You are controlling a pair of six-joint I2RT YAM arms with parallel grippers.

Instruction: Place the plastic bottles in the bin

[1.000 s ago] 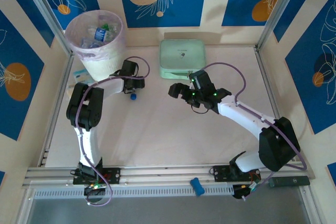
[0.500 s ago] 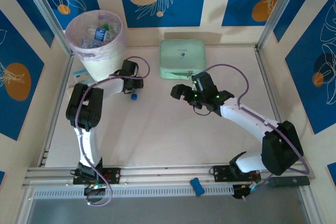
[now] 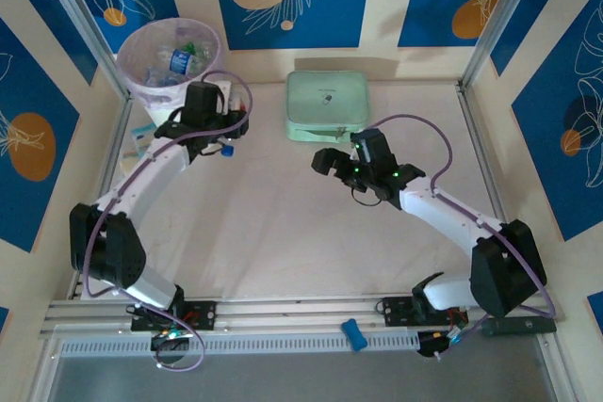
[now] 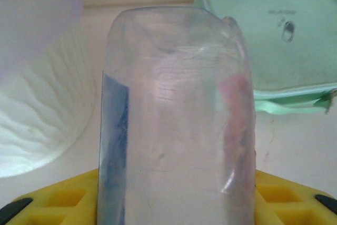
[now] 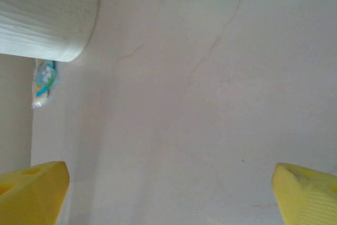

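Note:
I should lift the bottle with my left gripper and carry it outward over the bin's opening [image 3: 173, 56] to let go of it, because several bottles are already inside.
A clear plastic bottle [image 4: 174, 119] with a blue label stands between the yellow fingers [image 4: 58, 201] of my left gripper [image 4: 176, 198], which is shut on it. From above, that left gripper [image 3: 224, 143] hangs just right of the bin [image 3: 151, 105], and the bottle's blue cap [image 3: 227, 149] pokes out below it. The bin is a tall translucent bucket with a bag liner, and several bottles [image 3: 174, 61] lie inside. My right gripper [image 3: 325, 162] hovers open over mid-table; its fingertips [image 5: 37, 188] stand wide apart around bare table, with the gripper [image 5: 171, 193] holding nothing.
A mint green case [image 3: 327, 105] sits at the back centre, close to both grippers. A small packet [image 3: 143, 134] lies by the bin's left foot near the frame rail. A blue object [image 3: 351, 334] rests on the front rail.
My left gripper closed on the bottle by the bin, then the arm stretched out and lifted it up and back toward the bin. The right gripper drifted slightly right, still open.

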